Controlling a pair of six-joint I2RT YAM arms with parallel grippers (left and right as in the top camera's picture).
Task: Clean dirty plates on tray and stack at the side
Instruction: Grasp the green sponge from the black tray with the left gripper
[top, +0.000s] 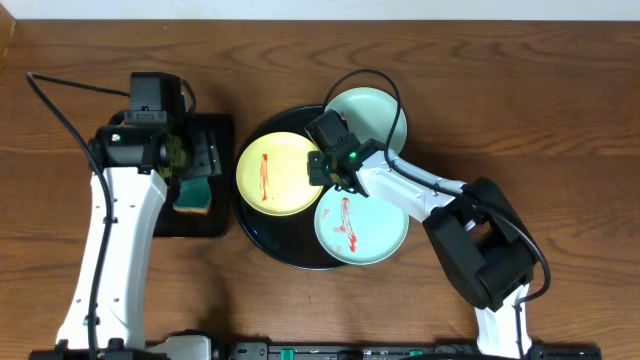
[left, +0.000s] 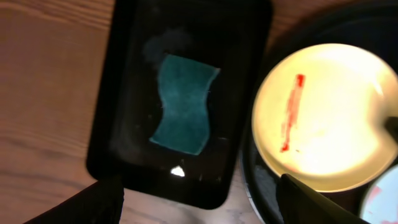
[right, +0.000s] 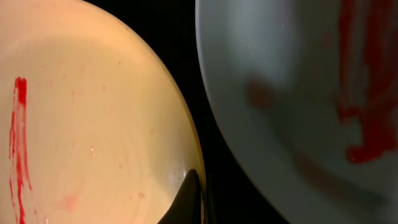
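Note:
My open fingers are above the sponge, so next I will lower my left gripper into the small rectangular black tray and around the teal sponge's narrow middle (top: 194, 191) (left: 184, 104).
The round black tray (top: 262, 238) holds a pale yellow plate (top: 265, 172) with a red streak at its left and a light aqua plate (top: 372, 235) with red streaks at its front right. A clean-looking aqua plate (top: 375, 112) lies at the tray's back right. My right gripper (top: 318, 166) is shut on the yellow plate's right rim, one finger inside the rim (right: 199, 193), beside the streaked aqua plate (right: 292, 81). My left gripper (top: 183, 160) is open and empty, hovering above a teal sponge (left: 183, 102); its fingers (left: 199, 205) frame the view. The yellow plate (left: 323, 118) shows there too.
The sponge (top: 193, 196) lies in a small rectangular black tray (top: 215, 135) left of the round tray. Brown wood tabletop (top: 560, 120) extends to the right and the far left. The right arm's body crosses the table at the front right.

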